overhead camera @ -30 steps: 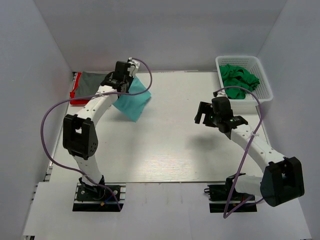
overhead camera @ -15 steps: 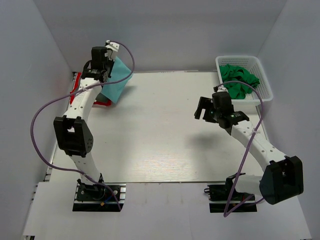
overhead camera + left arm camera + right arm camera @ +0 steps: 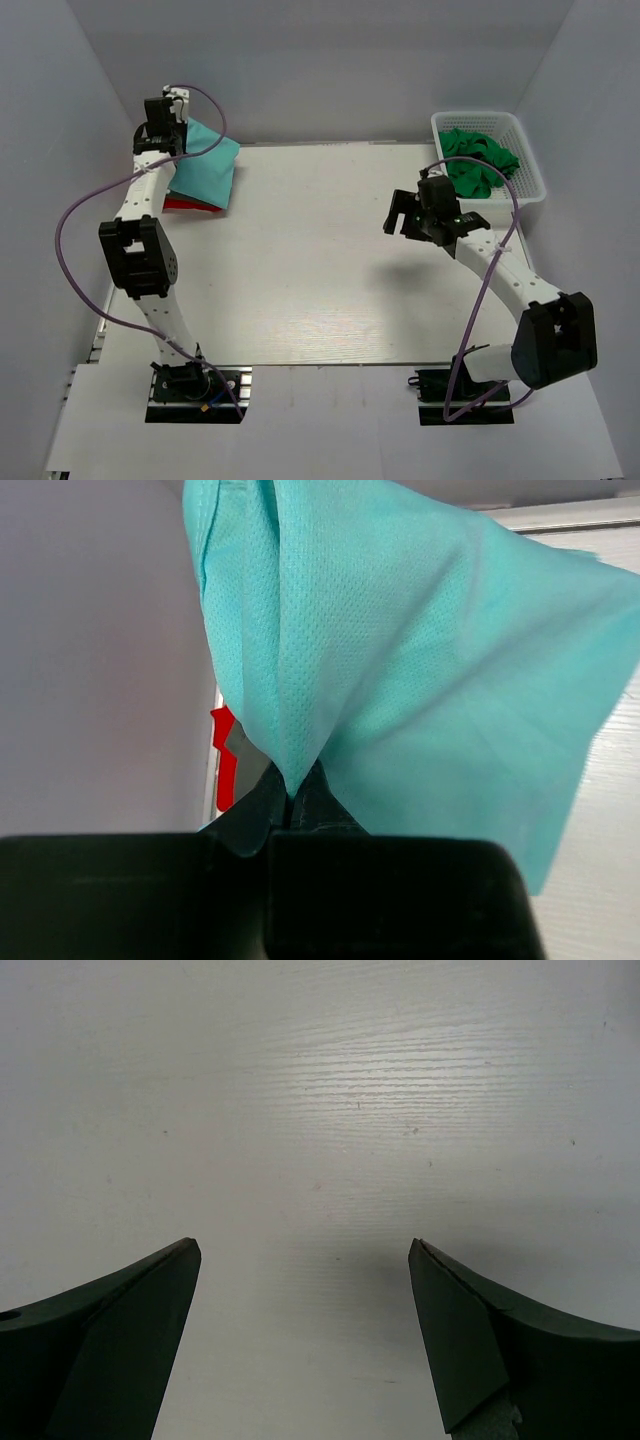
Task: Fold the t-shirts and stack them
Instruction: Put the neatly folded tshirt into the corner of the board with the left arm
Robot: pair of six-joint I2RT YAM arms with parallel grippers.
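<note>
The red t-shirt (image 3: pixel 190 205) lies below my left gripper, and the red t-shirt's wall-side edge is bare. My left gripper will next lower toward the left in the top view and release the teal t-shirt.
My left gripper (image 3: pixel 163 128) is shut on a folded light teal t-shirt (image 3: pixel 203 166) and holds it over the stack at the table's far left corner. In the left wrist view the left gripper (image 3: pixel 290 798) pinches the teal t-shirt (image 3: pixel 420 670), which hangs in front of the camera. A red t-shirt (image 3: pixel 190 205) shows under the teal one, with a sliver of red (image 3: pixel 226 765) and grey (image 3: pixel 245 750) in the wrist view. A bright green t-shirt (image 3: pixel 477 160) lies crumpled in the white basket (image 3: pixel 532 180). My right gripper (image 3: pixel 402 215) is open and empty above the bare table (image 3: pixel 320 1160).
The white lattice basket stands at the far right corner. Grey walls close in the table on the left, back and right. Purple cables loop from both arms.
My left gripper has carried the teal t-shirt left and back, from the middle-left of the table to over the stack in the far left corner. My right gripper shifted slightly.
</note>
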